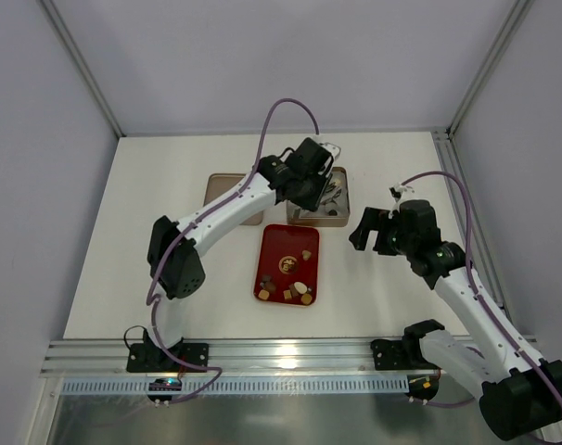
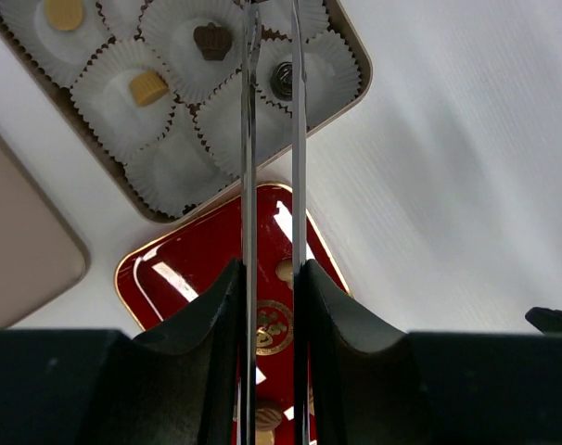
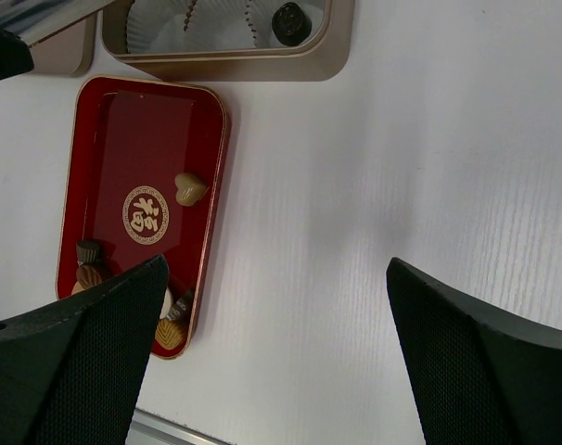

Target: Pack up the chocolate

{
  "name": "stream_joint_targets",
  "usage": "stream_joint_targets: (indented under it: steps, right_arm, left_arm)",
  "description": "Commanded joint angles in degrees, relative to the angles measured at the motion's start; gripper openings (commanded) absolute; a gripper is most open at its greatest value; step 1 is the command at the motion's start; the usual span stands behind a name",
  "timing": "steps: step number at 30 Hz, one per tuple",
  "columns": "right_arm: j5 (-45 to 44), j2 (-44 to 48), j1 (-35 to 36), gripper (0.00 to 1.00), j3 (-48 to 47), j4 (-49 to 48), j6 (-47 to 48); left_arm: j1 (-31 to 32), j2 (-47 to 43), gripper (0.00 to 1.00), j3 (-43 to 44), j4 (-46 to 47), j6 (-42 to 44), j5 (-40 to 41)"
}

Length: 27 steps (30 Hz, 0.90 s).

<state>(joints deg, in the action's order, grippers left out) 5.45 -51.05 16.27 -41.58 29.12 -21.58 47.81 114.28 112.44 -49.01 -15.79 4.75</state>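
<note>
The long metal blades of the tongs in my left gripper are over the white paper cup point(image 2: 278, 19) beyond the dark round chocolate, so I will lower my left gripper toward that cup and open it slightly to let go of the brown chocolate the tongs hold.
My left gripper point(image 1: 320, 176) hangs over the gold box point(image 1: 341, 219), shut on metal tongs point(image 2: 249, 139) whose two blades run up between its fingers point(image 2: 211, 306); the tips are out of view. White paper cups in the box hold chocolates: a dark crown piece point(image 2: 211, 41), a tan one point(image 2: 149, 88), a yellow round one point(image 2: 63, 13) and a dark round one point(image 2: 283, 81). The red tray point(image 1: 279, 243) holds a cream heart point(image 3: 189, 188) and several pieces at its near end point(image 1: 296, 293). My right gripper point(image 1: 378, 227) is open and empty, right of the tray.
The box's tan lid point(image 1: 223, 193) lies flat to the left of the box. The red tray also shows in the right wrist view point(image 3: 114, 139), with white table point(image 3: 355, 232) to its right. The metal rail point(image 1: 290, 352) runs along the near edge.
</note>
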Motion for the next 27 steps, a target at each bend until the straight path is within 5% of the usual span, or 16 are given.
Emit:
stream_joint_targets:
  steps: [1, 16, 27]
  right_arm:
    - [-1.7, 0.0, -0.5, 1.0, -2.5, -0.4, 0.2]
    - [-0.4, -0.5, -1.4, 1.0, -1.8, -0.8, 0.8]
    - [0.9, -1.2, -1.4, 1.0, -1.7, -1.6, 0.8]
  left_arm:
    - [-0.4, 1.3, 0.23, 3.2, 5.2, 1.1, -2.5]
    - [-0.4, 4.5, 0.24, 3.5, 6.6, 1.1, -2.5]
    - [-0.3, 3.6, 0.35, 2.5, 6.6, 1.9, -1.0]
